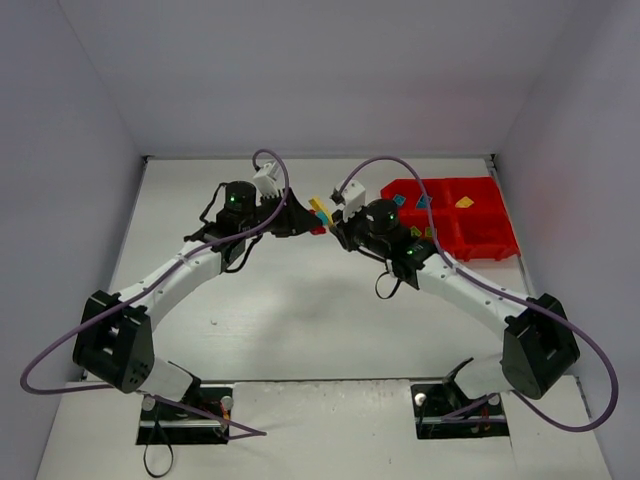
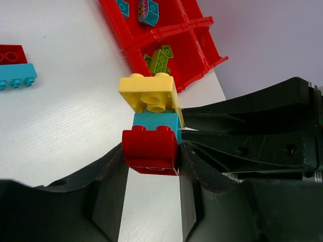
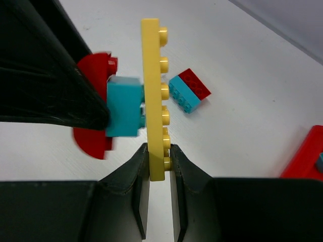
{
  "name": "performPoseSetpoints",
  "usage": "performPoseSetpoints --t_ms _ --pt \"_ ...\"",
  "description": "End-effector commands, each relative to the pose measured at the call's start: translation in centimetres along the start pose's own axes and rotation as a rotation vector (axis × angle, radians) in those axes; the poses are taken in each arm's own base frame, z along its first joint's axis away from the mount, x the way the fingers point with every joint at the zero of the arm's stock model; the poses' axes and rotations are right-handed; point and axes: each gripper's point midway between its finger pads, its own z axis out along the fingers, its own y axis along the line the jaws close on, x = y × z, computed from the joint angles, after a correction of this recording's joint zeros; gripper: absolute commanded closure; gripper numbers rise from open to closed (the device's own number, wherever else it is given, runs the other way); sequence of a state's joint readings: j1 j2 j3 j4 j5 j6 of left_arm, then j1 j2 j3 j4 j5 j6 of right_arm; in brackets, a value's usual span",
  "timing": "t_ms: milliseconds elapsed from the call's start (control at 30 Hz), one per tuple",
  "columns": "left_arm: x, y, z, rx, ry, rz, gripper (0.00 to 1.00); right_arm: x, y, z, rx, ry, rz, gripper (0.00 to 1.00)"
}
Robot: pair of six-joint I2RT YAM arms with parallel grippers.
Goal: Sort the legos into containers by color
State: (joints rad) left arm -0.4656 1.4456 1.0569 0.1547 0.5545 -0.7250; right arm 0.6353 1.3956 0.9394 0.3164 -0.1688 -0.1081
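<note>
My right gripper holds the yellow plate. I will next carry it right and slightly up in the top view to the matching yellow lego's section (image 1: 467,196), lower and release it.
Three legos hang above the table: a red brick (image 2: 150,148), a cyan brick (image 2: 155,121) and a yellow plate (image 2: 149,93). My left gripper (image 2: 151,157) is shut on the red brick. My right gripper (image 3: 157,156) is shut on the lower end of the yellow plate (image 3: 151,91), with the cyan brick (image 3: 123,106) just pulled off the plate's left side, its studs showing in the gap. In the top view both grippers meet at the three legos (image 1: 320,212), left of the red tray (image 1: 490,245). Its compartments hold green legos (image 2: 160,59), cyan legos (image 2: 148,12) and a yellow one (image 1: 463,202).
A loose red-and-cyan pair of joined bricks (image 3: 189,91) lies on the white table beyond the three legos, also seen at the left edge of the left wrist view (image 2: 15,68). Grey walls close in the table on three sides.
</note>
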Motion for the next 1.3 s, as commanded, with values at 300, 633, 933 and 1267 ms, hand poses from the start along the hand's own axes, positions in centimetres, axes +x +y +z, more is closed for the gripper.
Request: performPoseSetpoints --t_ms 300,633,933,1267 --pt "-2.7 -2.9 -1.7 0.076 -0.065 0.102 0.94 -3.0 -2.4 -1.1 0.105 -0.081 -0.061 1.0" --pt "-3.0 -3.2 -3.1 0.041 -0.037 0.176 0.94 0.3 -15.2 -3.8 0.5 0.036 0.188 1.0" --pt "-4.4 -3.8 -5.9 -0.025 -0.014 0.428 0.93 4.1 -28.3 -8.7 0.832 0.043 0.544 0.99" --pt "-3.0 -4.0 -7.9 0.035 -0.07 0.644 0.94 8.0 -37.0 -10.3 0.996 0.047 0.731 0.91"
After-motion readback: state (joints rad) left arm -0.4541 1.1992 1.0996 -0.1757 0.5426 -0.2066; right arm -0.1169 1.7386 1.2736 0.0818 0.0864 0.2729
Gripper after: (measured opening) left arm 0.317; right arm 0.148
